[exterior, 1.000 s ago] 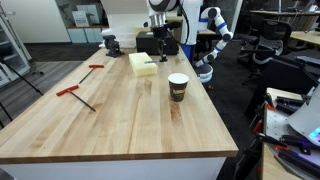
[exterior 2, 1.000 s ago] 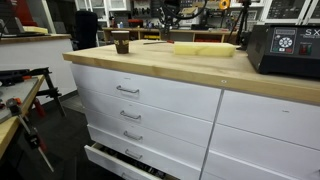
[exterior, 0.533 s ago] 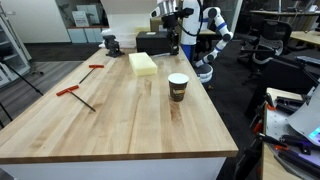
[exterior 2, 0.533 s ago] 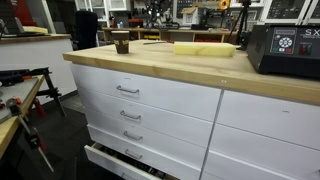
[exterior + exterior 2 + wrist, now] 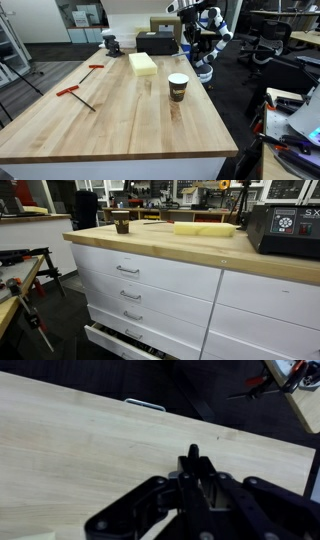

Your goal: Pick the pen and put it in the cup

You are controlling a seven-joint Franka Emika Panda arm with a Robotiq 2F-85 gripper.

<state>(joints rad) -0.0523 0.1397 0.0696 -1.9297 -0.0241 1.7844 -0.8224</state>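
My gripper still hangs over bare wood beyond the cup, so next it should move toward the brown paper cup and over its opening point(image 5: 178, 78) to release the pen.
The brown paper cup point(image 5: 178, 87) stands upright on the wooden table point(image 5: 120, 120). It also shows in an exterior view point(image 5: 121, 224). My gripper point(image 5: 186, 42) hangs above the far end of the table, beyond the cup. In the wrist view the gripper point(image 5: 195, 468) is shut, and a thin dark tip, the pen point(image 5: 193, 452), sticks out between its fingers. Bare wood lies below it. The cup is not in the wrist view.
A yellow block point(image 5: 143, 64) and a black box point(image 5: 157, 42) sit at the far end of the table. Two red-handled T-shaped tools point(image 5: 75, 93) lie at its left side. A vise point(image 5: 111, 44) stands at the far corner. Chairs and another robot are beyond the table.
The arm has swung to the right along the far end of the table, from over the black box toward the table's right corner. The cup has not moved.
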